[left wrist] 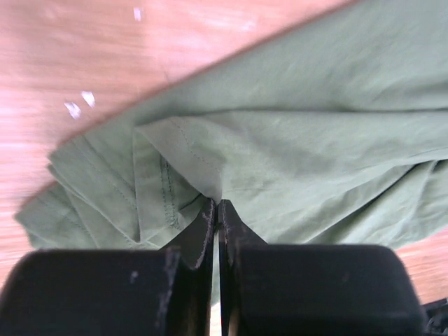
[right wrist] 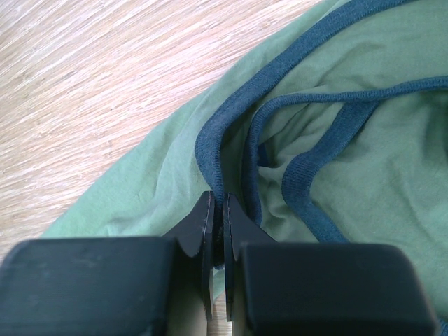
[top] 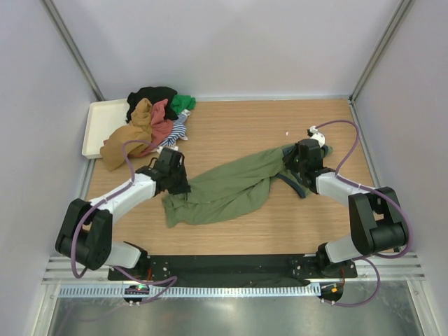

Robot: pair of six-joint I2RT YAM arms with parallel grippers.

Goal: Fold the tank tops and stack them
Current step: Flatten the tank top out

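Observation:
Next, my right gripper draws back with the navy trim and lets it go on the bare tabletop point(top: 281, 197) beside the near strap, since that spot lies back of my gripper.
An olive green tank top point(top: 227, 187) with navy trim lies stretched across the middle of the wooden table. My left gripper point(top: 178, 183) is shut on a fold of its hem point(left wrist: 210, 183) at the left end. My right gripper point(top: 292, 162) is shut on its navy trim point(right wrist: 213, 150) at the strap end on the right. A heap of other tank tops point(top: 150, 122), black, mustard brown, red, green and striped, lies at the back left.
A cream rectangular tray point(top: 98, 126) lies at the back left, partly under the heap. White walls close in the table on three sides. A small white object point(top: 315, 133) sits behind the right gripper.

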